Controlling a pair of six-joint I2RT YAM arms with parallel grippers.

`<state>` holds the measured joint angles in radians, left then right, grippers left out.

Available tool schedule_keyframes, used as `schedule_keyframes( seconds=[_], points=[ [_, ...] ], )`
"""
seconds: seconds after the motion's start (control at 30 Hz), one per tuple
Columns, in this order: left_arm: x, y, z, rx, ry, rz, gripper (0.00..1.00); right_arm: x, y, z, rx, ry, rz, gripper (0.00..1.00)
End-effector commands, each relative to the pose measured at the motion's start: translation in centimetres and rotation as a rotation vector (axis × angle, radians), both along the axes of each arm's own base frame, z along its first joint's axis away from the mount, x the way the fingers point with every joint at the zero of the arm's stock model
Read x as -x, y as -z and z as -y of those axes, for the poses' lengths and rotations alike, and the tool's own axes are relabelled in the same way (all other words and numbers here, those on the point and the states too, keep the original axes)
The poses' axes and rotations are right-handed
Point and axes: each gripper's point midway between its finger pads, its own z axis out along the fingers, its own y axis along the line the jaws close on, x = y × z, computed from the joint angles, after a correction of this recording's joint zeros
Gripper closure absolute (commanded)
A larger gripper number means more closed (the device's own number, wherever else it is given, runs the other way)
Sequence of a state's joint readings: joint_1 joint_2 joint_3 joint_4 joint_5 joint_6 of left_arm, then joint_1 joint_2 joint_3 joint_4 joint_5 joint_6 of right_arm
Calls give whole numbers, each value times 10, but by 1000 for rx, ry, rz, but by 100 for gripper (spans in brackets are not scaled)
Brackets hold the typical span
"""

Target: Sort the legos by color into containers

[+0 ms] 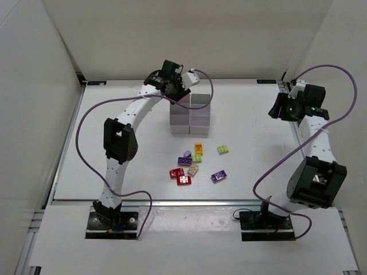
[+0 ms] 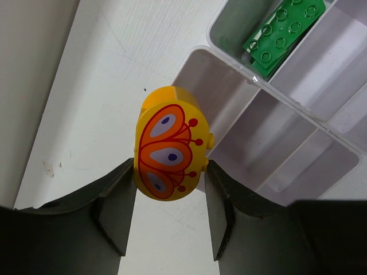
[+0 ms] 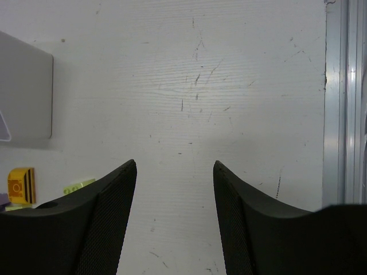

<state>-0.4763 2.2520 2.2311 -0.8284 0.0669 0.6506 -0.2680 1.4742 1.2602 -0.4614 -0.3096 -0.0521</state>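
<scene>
The neighbouring box already holds green. My left gripper should next move across the corner box's outer side, over the empty corner box (image 2: pixel 219 87), and release the yellow lego (image 2: pixel 169 143).
My left gripper (image 2: pixel 170 167) is shut on a yellow rounded lego (image 2: pixel 169 143) printed with an orange butterfly pattern, and holds it above the outer wall of an empty corner box of the white containers (image 2: pixel 252 81). A green lego (image 2: pixel 281 33) lies in the neighbouring box. Seen from the top, the left gripper (image 1: pixel 182 87) hovers at the far left of the containers (image 1: pixel 190 117). Loose legos lie in front of them: orange (image 1: pixel 198 148), lime (image 1: pixel 223 149), purple (image 1: pixel 218 176), tan (image 1: pixel 193 169) and red (image 1: pixel 184 180). My right gripper (image 3: pixel 175 167) stands open over bare table, nothing between its fingers.
The right arm (image 1: pixel 295 106) sits near the table's right rail (image 3: pixel 344 103). White walls enclose the table on three sides. In the right wrist view an orange lego (image 3: pixel 21 185) and a lime one (image 3: pixel 80 185) show at the lower left, below a container wall (image 3: pixel 23 97).
</scene>
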Motion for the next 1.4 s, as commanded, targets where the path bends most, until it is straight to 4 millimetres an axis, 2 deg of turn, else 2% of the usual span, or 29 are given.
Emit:
schedule_keyframes(
  seconds=[0.0,0.2,0.27,0.33,0.57,0.67,0.8,0.97,1.13,1.37],
  points=[
    [2,-17,5,19,21,35,42,-5,-11,0,17,-2,49,39],
    [4,-22,7,32,40,38,33,-6,-11,1,17,-1,52,39],
    [4,-22,8,37,45,37,26,-7,-11,2,18,2,51,39],
    [4,-23,9,41,43,40,24,-7,-11,2,20,1,53,40],
    [3,-35,11,76,31,62,25,-6,-8,1,19,0,45,39],
    [-2,-39,9,83,3,83,31,-6,-9,1,17,-1,51,39],
    [-7,-34,5,67,-30,104,33,-6,-9,1,18,-3,48,39],
    [-17,-44,2,84,-72,168,30,-4,-8,1,22,0,46,39],
    [-24,-43,-8,51,-125,209,30,-3,-7,1,19,0,44,39],
    [-37,-61,-15,71,-187,311,28,-2,-8,0,13,-3,49,39]
  ],
)
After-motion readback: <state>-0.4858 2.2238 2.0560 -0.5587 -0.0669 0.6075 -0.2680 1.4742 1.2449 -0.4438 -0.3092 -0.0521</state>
